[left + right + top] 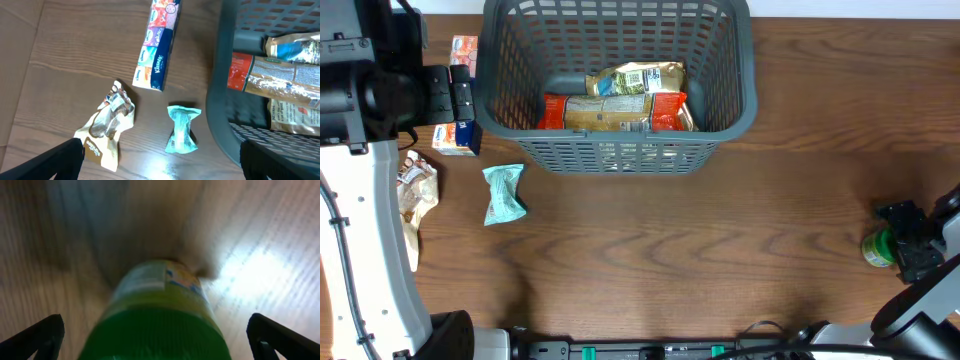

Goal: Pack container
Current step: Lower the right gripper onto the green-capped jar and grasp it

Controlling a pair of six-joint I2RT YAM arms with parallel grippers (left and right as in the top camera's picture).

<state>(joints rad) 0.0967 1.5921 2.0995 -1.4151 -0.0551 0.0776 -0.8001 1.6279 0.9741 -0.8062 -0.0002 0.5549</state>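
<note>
The right gripper lowers a little further around the bottle's green cap (886,246) (155,336) and closes there next, because the green-capped bottle already stands between its open fingers.
The grey-blue slotted container (738,112) stands at the back centre and holds a red-and-gold packet (616,112) and a gold packet (638,78); its rim also shows in the left wrist view (220,100). My left gripper (463,100) (160,165) is open and empty, hovering over a tissue pack (455,138) (157,45) left of the container. A teal packet (504,193) (182,131) and a crumpled brown-and-white packet (417,190) (106,127) lie nearby. My right gripper (906,240) (160,342) is open, its fingers either side of a green-capped bottle (876,248) (160,310).
The left arm's white body (370,250) runs down the table's left edge. The right arm (930,290) comes in from the lower right corner. The bottle stands near the table's right edge.
</note>
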